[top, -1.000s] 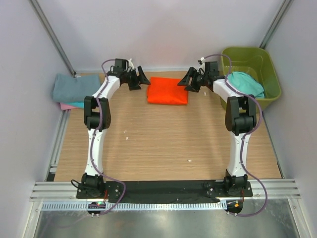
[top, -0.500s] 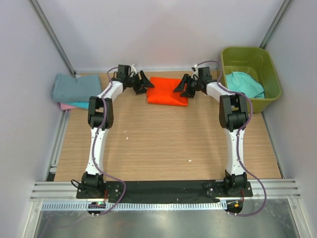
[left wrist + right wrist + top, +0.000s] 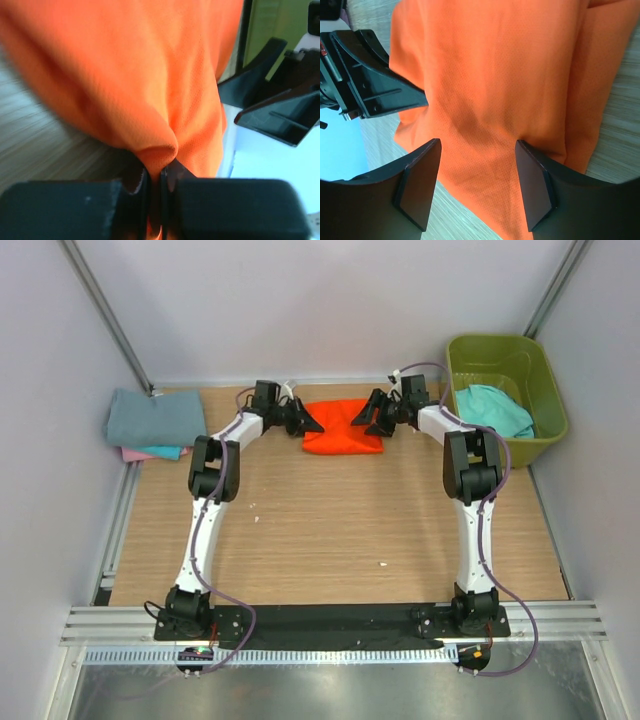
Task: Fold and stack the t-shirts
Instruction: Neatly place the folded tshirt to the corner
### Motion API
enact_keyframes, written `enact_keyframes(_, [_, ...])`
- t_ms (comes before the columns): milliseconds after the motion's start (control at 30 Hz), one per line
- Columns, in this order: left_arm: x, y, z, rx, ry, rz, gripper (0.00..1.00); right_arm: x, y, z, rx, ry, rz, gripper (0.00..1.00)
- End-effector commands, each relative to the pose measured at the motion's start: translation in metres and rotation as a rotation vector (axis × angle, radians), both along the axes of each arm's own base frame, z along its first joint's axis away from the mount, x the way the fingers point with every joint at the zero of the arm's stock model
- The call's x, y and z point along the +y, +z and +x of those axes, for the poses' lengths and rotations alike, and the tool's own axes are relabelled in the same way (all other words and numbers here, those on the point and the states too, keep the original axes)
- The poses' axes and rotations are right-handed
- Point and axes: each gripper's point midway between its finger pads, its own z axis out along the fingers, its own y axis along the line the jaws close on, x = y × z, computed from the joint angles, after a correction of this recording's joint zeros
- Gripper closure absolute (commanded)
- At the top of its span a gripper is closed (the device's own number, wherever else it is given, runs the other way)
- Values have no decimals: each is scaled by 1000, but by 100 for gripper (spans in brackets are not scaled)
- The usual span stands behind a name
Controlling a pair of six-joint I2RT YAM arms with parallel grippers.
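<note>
The orange t-shirt is already folded, so my left gripper will rise, go left in the top view and let go over the grey-blue t-shirt [image 3: 153,417].
A folded bright orange t-shirt [image 3: 342,427] lies at the back middle of the wooden table. My left gripper [image 3: 309,424] is at its left edge, shut on a pinched fold of the orange cloth [image 3: 159,150]. My right gripper [image 3: 366,421] is at the shirt's right edge, open, with its fingers [image 3: 535,185] straddling the orange cloth [image 3: 485,80] and pressing on it. A grey-blue t-shirt [image 3: 153,417] tops a folded stack at the far left, over pink and teal layers [image 3: 150,452]. Another teal t-shirt [image 3: 492,408] lies in the tub.
An olive-green plastic tub [image 3: 530,355] stands at the back right corner. White walls enclose the table on three sides. Metal rails [image 3: 330,622] and both arm bases sit at the near edge.
My left gripper moved right onto the orange shirt's left edge and shut on it, bunching the cloth inward. My right gripper moved to the shirt's right edge and came down.
</note>
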Motion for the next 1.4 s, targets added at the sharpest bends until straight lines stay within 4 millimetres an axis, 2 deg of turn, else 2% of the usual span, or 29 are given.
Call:
enact_keyframes(0, [-9,12,-14,-10,-63,-33,100,0,34,5,-79,4,-14,33])
enact_keyframes(33, [-4,17,-15,-14,-68,-28,100,-1,42,6,-98,5,-14,33])
enact_keyframes(67, [-1,31,-16,-33,-73,-31,100,-4,51,6,-121,11,-23,33])
enact_keyframes(100, [8,36,-15,-33,-65,-29,100,-6,72,5,-163,12,-27,33])
enact_keyframes(133, [15,39,-18,-36,-70,-11,100,-9,81,5,-183,13,-37,32])
enact_keyframes(167, [21,59,-19,-69,-71,-5,100,-15,89,2,-190,12,-49,31])
enact_keyframes(200, [35,63,-18,-72,-59,7,100,-23,112,0,-246,11,-72,30])
enact_keyframes(267, [54,70,-26,-71,-61,54,100,-41,130,0,-292,-23,-136,26])
enact_keyframes(300, [63,88,-28,-104,-55,63,100,-52,134,-5,-307,-22,-195,24])
enact_keyframes(333, [80,86,-36,-58,-40,74,100,-58,154,-11,-349,-34,-229,17])
enact_keyframes(367, [88,88,-40,-71,-45,94,100,-71,159,-13,-363,-69,-286,15])
enact_keyframes(400, [103,101,-42,-83,-26,106,100,-74,163,-18,-376,-67,-306,14])
enact_keyframes(433, [111,97,-52,-38,-21,120,100,-80,174,-29,-415,-61,-339,12])
enact_keyframes(467, [120,98,-53,-41,-9,155,100,-86,176,-33,-427,-73,-370,11])
enact_keyframes(500, [133,104,-54,-82,-11,194,100,-90,167,-44,-413,-71,-391,6])
enact_keyframes(533, [140,112,-58,-82,-19,229,100,-94,166,-51,-425,-62,-416,4])
enact_keyframes(567, [151,114,-55,-101,-5,297,100,-99,183,-61,-471,-82,-434,3])
enact_keyframes(600, [160,117,-55,-146,-27,349,100,-103,163,-74,-430,-73,-456,3])
enact_keyframes(633, [167,122,-60,-143,-28,384,100,-107,161,-82,-430,-76,-477,3])
enact_keyframes(667, [173,135,-55,-185,-22,413,100,-114,169,-91,-445,-100,-495,3])
enact_keyframes(700, [182,137,-55,-198,-17,459,100,-117,153,-103,-408,-96,-507,3])
enact_keyframes(767, [188,148,-59,-227,-30,505,100,-120,148,-119,-399,-96,-517,2])
enact_keyframes(800, [213,151,-56,-223,19,542,100,-120,144,-133,-393,-84,-514,2])
enact_keyframes(867, [227,159,-54,-246,40,575,100,-121,140,-146,-386,-75,-513,2])
enact_keyframes(900, [240,166,-50,-261,69,602,100,-120,138,-156,-383,-70,-507,2])
enact_keyframes(1067, [275,188,-39,-354,103,723,100,-120,133,-175,-367,-69,-468,2])
enact_keyframes(1100, [280,198,-38,-375,113,739,100,-122,132,-177,-363,-76,-462,2])
enact_keyframes(1267, [307,206,-29,-416,143,878,100,-126,130,-183,-352,-93,-432,2])
enact_keyframes(1367, [316,210,-26,-435,159,928,100,-127,128,-188,-340,-107,-400,2])
